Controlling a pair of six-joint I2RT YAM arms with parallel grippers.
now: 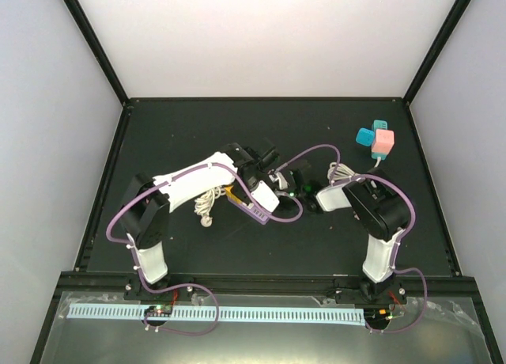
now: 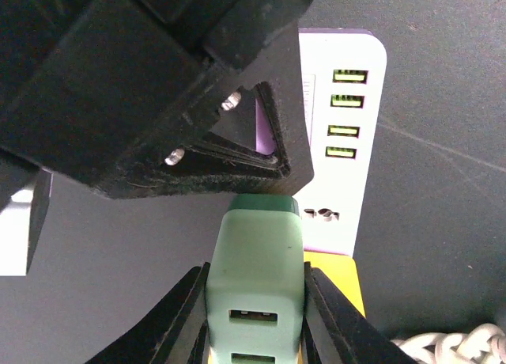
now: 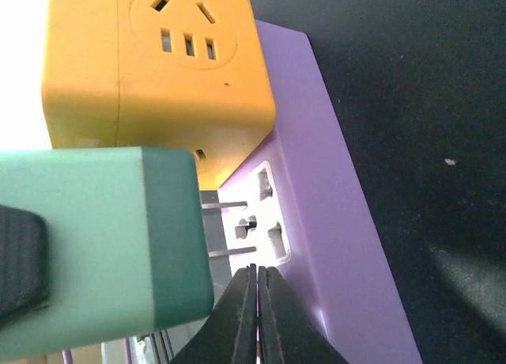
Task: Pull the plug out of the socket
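Next, my left gripper swings down beyond the coiled cable, to its left in the top view, and releases the plug, since the plug's pins are bared.
A mint-green USB charger plug (image 2: 257,253) is clamped between my left gripper's (image 2: 257,269) fingers, which are shut on its sides. In the right wrist view the plug (image 3: 95,245) stands off the purple-and-white power strip (image 3: 332,221) with its two metal prongs (image 3: 229,229) bared, their tips at the white socket face. My right gripper (image 3: 258,273) is shut and empty, its tips resting on the strip just beside the socket. From above, both grippers, left (image 1: 277,178) and right (image 1: 300,192), meet over the strip (image 1: 261,210) at mid-table.
A yellow cube socket (image 3: 158,71) sits on the strip's end behind the plug. A coiled white cable (image 1: 207,204) lies under the left arm. Pink and teal cube adapters (image 1: 378,140) sit at the far right. The strip's USB ports (image 2: 346,103) face up.
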